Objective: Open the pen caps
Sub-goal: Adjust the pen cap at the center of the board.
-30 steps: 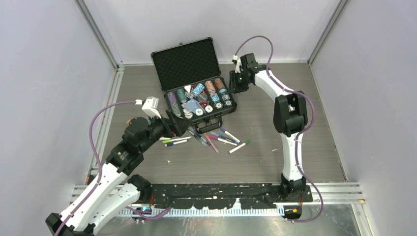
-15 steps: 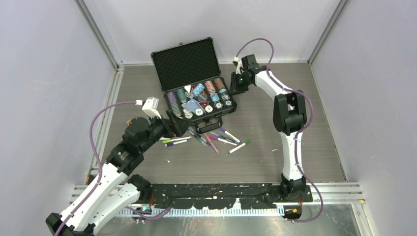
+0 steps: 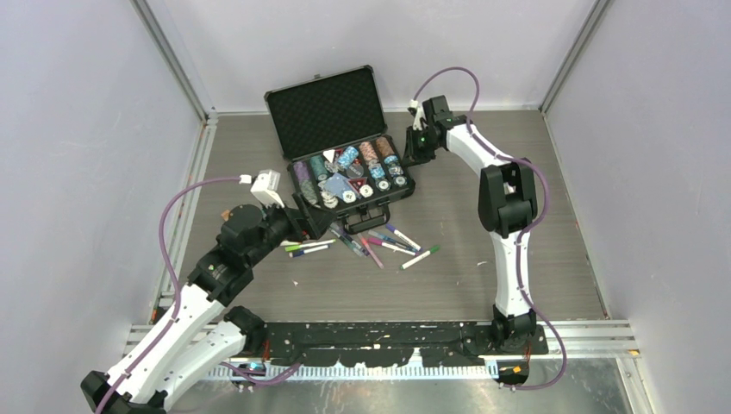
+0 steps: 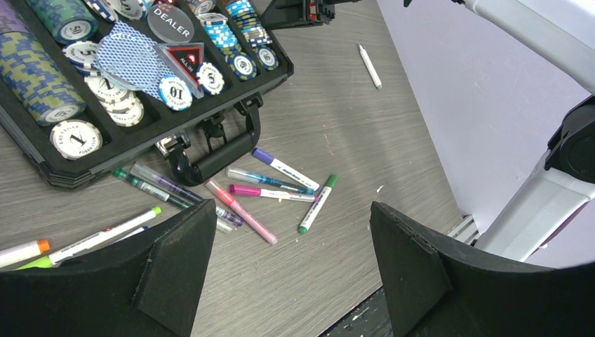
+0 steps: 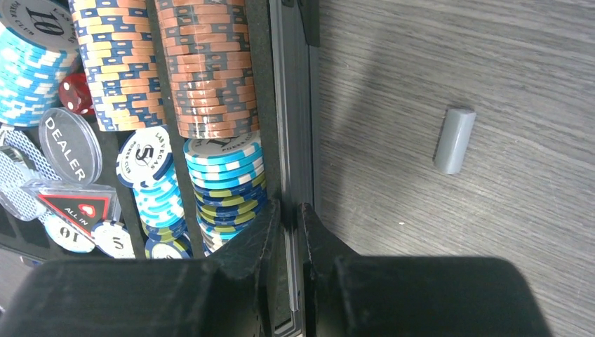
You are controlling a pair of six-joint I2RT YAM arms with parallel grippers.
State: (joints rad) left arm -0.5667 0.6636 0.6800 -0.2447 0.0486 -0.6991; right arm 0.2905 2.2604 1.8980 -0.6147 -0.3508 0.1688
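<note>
The left gripper will go down and turn onto the pen's white body (image 3: 316, 249) (image 4: 132, 233) to close, since the blue-capped white pen has bare table along its near side.
Several pens (image 3: 371, 241) lie scattered on the table in front of the black case; in the left wrist view these pens (image 4: 270, 191) have coloured caps on their ends. A lone grey pen cap (image 5: 455, 140) lies on the table right of the case. My left gripper (image 4: 289, 232) hangs open above bare table just short of the pens, holding nothing; from above, the left gripper (image 3: 315, 222) sits at the left end of the pile. My right gripper (image 5: 288, 210) is closed on the case's right side wall (image 5: 295, 105), one finger inside by the chips, one outside.
The open black case (image 3: 325, 108) holds rows of poker chips (image 5: 210, 77), a dealer button and cards. Its handle (image 4: 210, 158) faces the pens. A white stick-like pen (image 4: 370, 66) lies apart near the right arm. Walls enclose the table on three sides.
The right gripper's jaws have closed in on the case's side wall, and that wrist shifted slightly. The left arm and the pens have not moved.
</note>
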